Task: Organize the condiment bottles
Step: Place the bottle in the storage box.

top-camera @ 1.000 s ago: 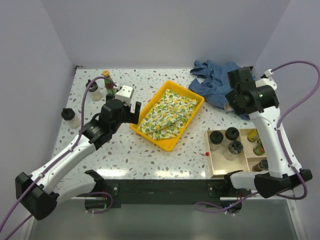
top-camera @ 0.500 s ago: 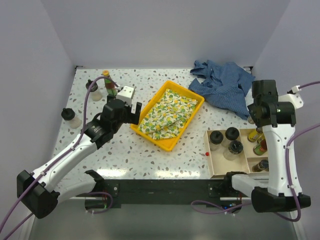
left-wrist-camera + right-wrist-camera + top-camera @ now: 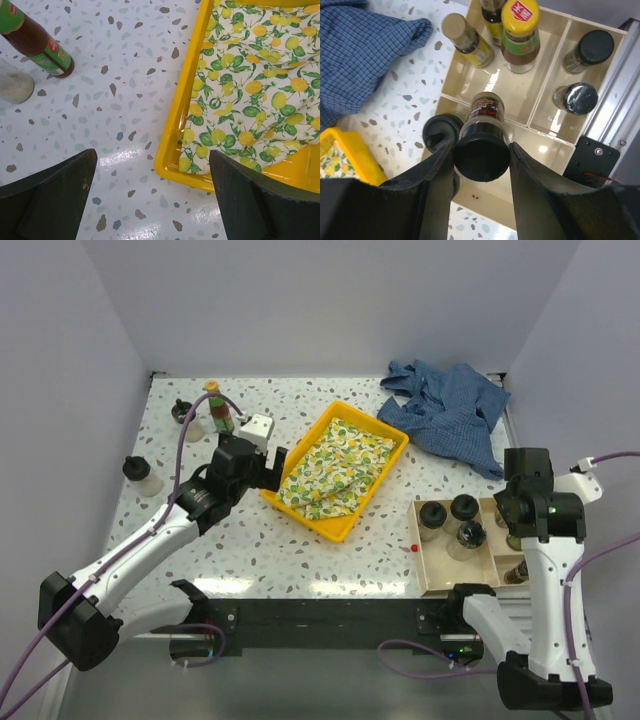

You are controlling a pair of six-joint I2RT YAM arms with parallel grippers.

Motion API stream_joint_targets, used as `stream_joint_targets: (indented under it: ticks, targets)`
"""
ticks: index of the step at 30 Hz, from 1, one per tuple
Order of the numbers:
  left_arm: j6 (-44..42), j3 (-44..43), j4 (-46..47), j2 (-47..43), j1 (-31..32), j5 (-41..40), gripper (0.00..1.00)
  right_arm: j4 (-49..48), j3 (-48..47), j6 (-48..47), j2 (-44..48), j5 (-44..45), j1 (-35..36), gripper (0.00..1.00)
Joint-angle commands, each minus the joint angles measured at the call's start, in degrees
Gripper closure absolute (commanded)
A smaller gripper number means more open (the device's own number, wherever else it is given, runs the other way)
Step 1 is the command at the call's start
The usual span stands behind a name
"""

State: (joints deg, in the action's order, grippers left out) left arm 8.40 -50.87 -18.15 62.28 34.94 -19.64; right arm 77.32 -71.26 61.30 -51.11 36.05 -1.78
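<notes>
The narrow compartment's empty end [image 3: 503,578] [image 3: 550,120] lies below and back from my right gripper, so next I should move my right gripper back and lower to release the jar there.
My right gripper [image 3: 481,156] is shut on the black lid of a clear jar with a dark red label [image 3: 485,116] and holds it above the beige organizer box [image 3: 520,85]. The box holds a yellow-capped amber bottle [image 3: 520,31], a tan-capped bottle [image 3: 465,37] and several black-lidded jars [image 3: 592,47]. In the top view my right wrist [image 3: 525,508] covers the box's right side [image 3: 440,572]. My left gripper [image 3: 152,165] is open and empty over the table beside the yellow tray [image 3: 172,130]. A red-brown green-labelled bottle [image 3: 220,412] and two clear black-lidded jars [image 3: 188,420] [image 3: 140,476] stand at the left.
The yellow tray [image 3: 290,502] holds a lemon-print cloth [image 3: 335,465] at mid-table. A blue checked cloth [image 3: 450,405] lies at the back right. A small red dot [image 3: 413,549] lies left of the box. White walls close in the table.
My right arm has swung from beside the blue cloth toward the near edge and now hangs over the organizer box. My left gripper has crept slightly toward the tray.
</notes>
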Motion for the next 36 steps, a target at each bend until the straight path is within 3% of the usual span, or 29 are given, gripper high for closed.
stream_joint_targets:
  ticks: [1, 18, 27, 36]
  targets:
    - [0.9, 0.2, 1.6, -1.5, 0.1, 0.7, 0.00, 13.6, 5.0, 0.0, 2.4, 0.0, -0.5, 1.00]
    - [0.6, 0.0, 1.1, -0.8, 1.1, -1.3, 0.00, 13.7, 12.2, -0.8, 7.4, -0.2, -3.4, 1.00]
    - [0.2, 0.2, 0.9, -0.8, 2.1, -3.3, 0.00, 13.6, 14.8, -0.8, 8.5, -0.7, -11.8, 1.00]
    - [-0.1, 0.4, 1.0, -1.8, 3.0, -5.3, 0.00, 13.6, 15.0, -0.6, 8.1, -1.0, -15.5, 1.00]
